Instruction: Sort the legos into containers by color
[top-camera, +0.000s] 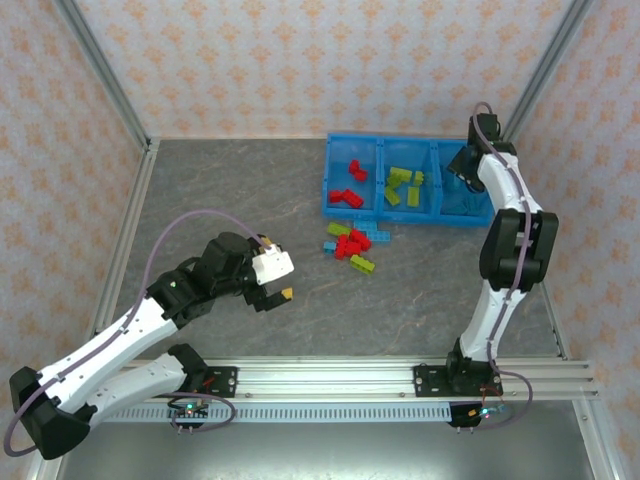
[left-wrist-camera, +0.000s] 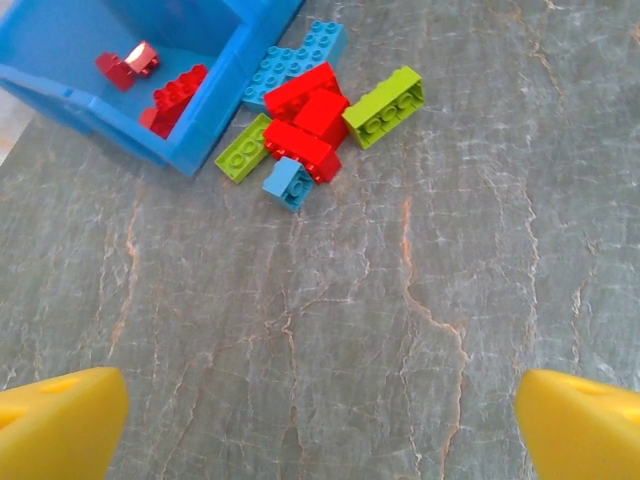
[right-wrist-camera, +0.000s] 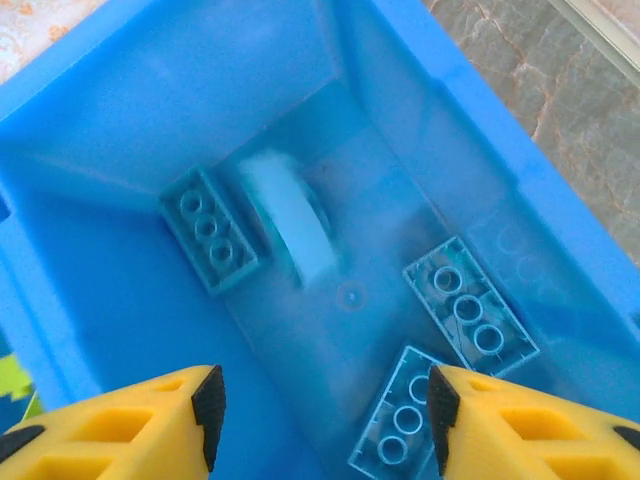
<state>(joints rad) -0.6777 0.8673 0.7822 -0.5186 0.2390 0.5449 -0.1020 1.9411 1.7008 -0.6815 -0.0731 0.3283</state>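
Note:
The pile's near yellow-green lego (left-wrist-camera: 385, 108) lies outward and below with bare table beside it. My left gripper reaches outward and lower onto it next.
The containers are one blue bin (top-camera: 380, 212) of three compartments. Red legos (top-camera: 350, 185) lie in its left one and yellow-green legos (top-camera: 403, 185) in its middle one. My right gripper (top-camera: 465, 165) hangs over the right compartment (right-wrist-camera: 120, 110), open (right-wrist-camera: 325, 400), with nothing between its fingers. Below it lie three light blue bricks (right-wrist-camera: 210, 230) and a blurred pale blue piece (right-wrist-camera: 290, 230). A small pile of red, green and blue legos (top-camera: 352, 245) sits on the table in front of the bin (left-wrist-camera: 170, 150), far ahead in the left wrist view (left-wrist-camera: 315, 125). My left gripper (top-camera: 280, 285) is open over bare table (left-wrist-camera: 320, 420).
The grey marbled table (top-camera: 250, 200) is bounded by a metal frame and patterned walls. An aluminium rail (top-camera: 330, 378) carrying both arm bases runs along the near edge. The right arm (top-camera: 510, 250) stands tall beside the bin's right end.

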